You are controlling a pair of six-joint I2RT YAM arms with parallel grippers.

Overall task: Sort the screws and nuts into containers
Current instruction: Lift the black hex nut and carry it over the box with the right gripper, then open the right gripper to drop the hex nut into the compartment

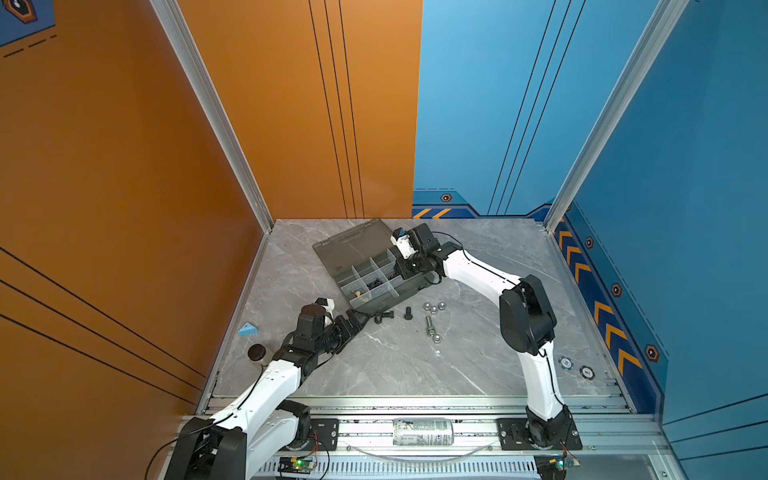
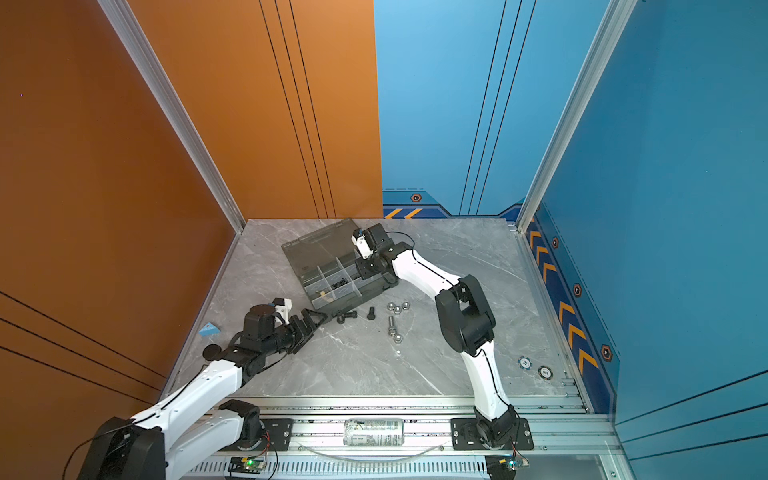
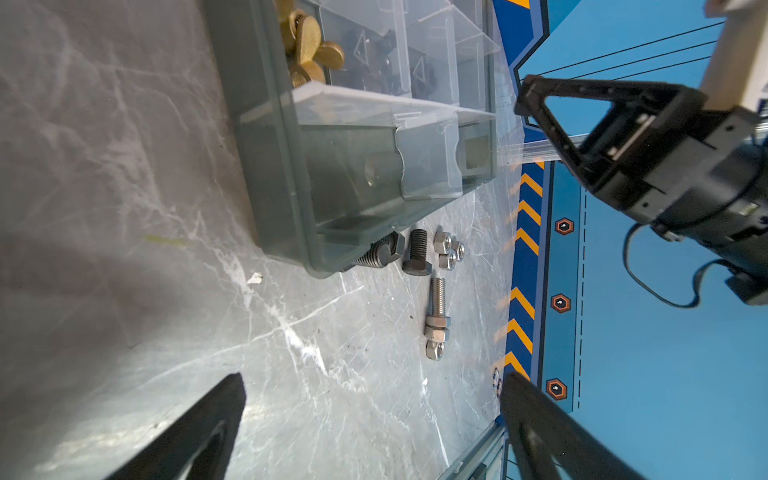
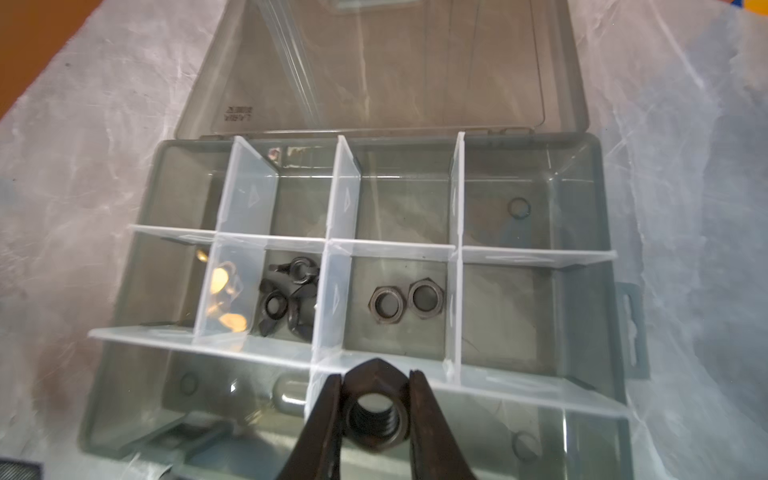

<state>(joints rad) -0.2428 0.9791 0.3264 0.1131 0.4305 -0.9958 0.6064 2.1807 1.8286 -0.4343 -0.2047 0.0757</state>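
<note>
My right gripper should go down slightly outward and let go of the black hexagonal nut (image 4: 376, 415) over the middle container (image 4: 397, 310), which is below and just outward, because matching nuts are in there.
My right gripper (image 4: 376, 374) is shut on a black hexagonal nut (image 4: 376, 415), held above the near row of containers in the smoky-grey organizer box (image 4: 598, 166). Two black nuts (image 4: 407, 301) lie in a middle container; black winged pieces (image 4: 291, 295) lie in the one next to it and brass ones (image 3: 311, 45) in the one beyond. On the table in front of the box lie three black screws (image 1: 408, 312), a long silver screw (image 1: 429, 324) and several silver nuts (image 1: 433, 308). My left gripper (image 1: 359, 318) stands open and empty by the box's front left corner, just left of the nearest black screw (image 1: 384, 318).
The box lid (image 1: 353, 245) lies open and flat behind the box. A round dark-capped jar (image 1: 257, 353) and a blue wedge (image 1: 248, 329) sit at the table's left edge. Two poker chips (image 1: 566, 363) lie front right. A can (image 1: 423, 431) rests on the front rail.
</note>
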